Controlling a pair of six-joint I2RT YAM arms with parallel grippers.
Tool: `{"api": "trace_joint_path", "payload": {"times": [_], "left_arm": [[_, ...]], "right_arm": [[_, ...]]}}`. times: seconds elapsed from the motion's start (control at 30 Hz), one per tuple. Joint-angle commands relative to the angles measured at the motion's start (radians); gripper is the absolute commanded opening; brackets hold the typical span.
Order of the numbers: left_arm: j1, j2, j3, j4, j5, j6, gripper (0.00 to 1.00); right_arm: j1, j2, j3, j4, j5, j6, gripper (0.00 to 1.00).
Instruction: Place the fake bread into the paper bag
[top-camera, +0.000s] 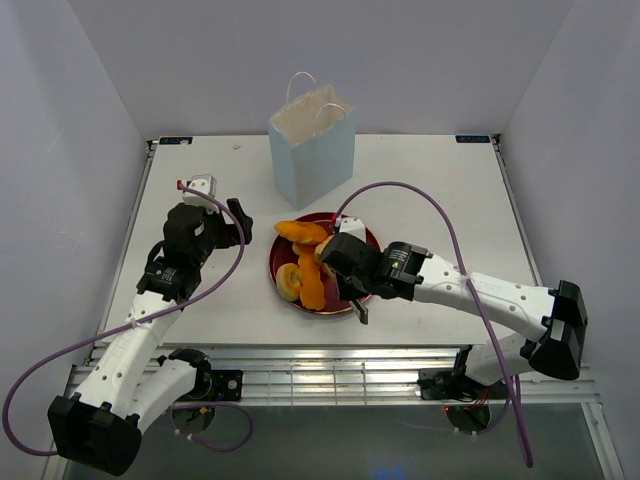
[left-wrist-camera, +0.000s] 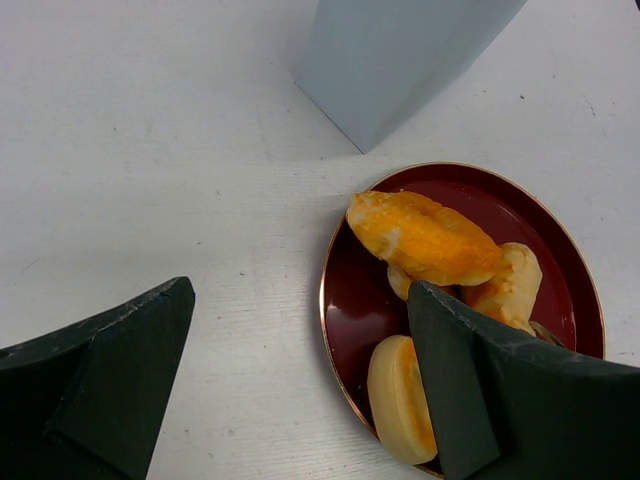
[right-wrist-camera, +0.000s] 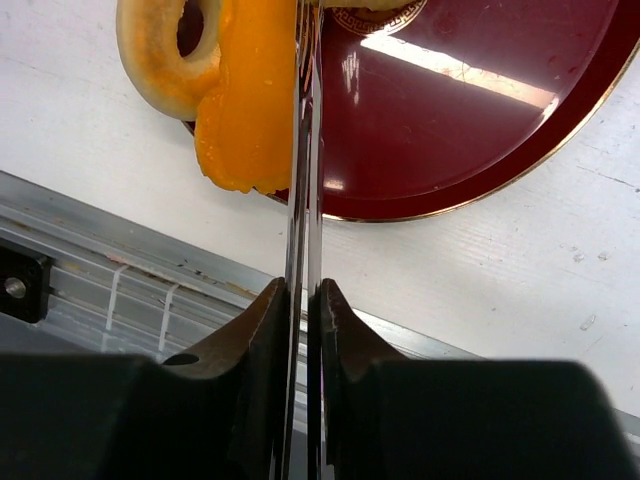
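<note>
The bag's opening (top-camera: 306, 117) lies outward of the robot's right gripper, so the right gripper will next rise, carry the tongs outward, dip the tongs' ends into that opening and let go.
The pale blue paper bag (top-camera: 312, 150) stands upright and open at the back of the table; its lower corner shows in the left wrist view (left-wrist-camera: 400, 60). Fake bread lies on a dark red plate (top-camera: 330, 310): a tilted orange donut (left-wrist-camera: 425, 235), a pale roll (left-wrist-camera: 400, 400), a ring (right-wrist-camera: 160, 50) and an orange stick (right-wrist-camera: 250, 100). My right gripper (right-wrist-camera: 308, 290) is shut on metal tongs (right-wrist-camera: 305, 150) whose blades run along the orange stick's right edge; their tips are out of view. My left gripper (left-wrist-camera: 300, 300) is open and empty, just left of the plate.
The plate (left-wrist-camera: 470, 190) sits just in front of the bag. A metal rail (right-wrist-camera: 120, 270) runs along the table's near edge, right below the plate. White walls close in the left, right and back sides.
</note>
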Motion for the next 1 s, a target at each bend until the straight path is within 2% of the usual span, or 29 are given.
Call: {"api": "trace_joint_path", "payload": {"times": [0.0, 0.17, 0.6, 0.8, 0.97], "left_arm": [[-0.003, -0.023, 0.019, 0.009, -0.011, 0.002, 0.98], [-0.003, -0.02, 0.019, 0.011, -0.011, 0.004, 0.98], [-0.003, -0.01, 0.019, 0.011, -0.017, 0.005, 0.98], [-0.003, -0.012, 0.016, 0.011, -0.019, 0.005, 0.98], [-0.003, -0.004, 0.019, 0.009, -0.017, 0.007, 0.98]], "right_arm": [[0.002, -0.089, 0.004, -0.009, 0.051, 0.028, 0.18], [0.002, -0.182, -0.036, -0.007, 0.051, 0.039, 0.08], [0.002, -0.344, -0.01, 0.003, 0.054, 0.0, 0.08], [0.002, -0.358, 0.068, 0.06, 0.03, -0.102, 0.08], [0.002, -0.31, 0.208, 0.06, 0.033, -0.202, 0.08]]}}
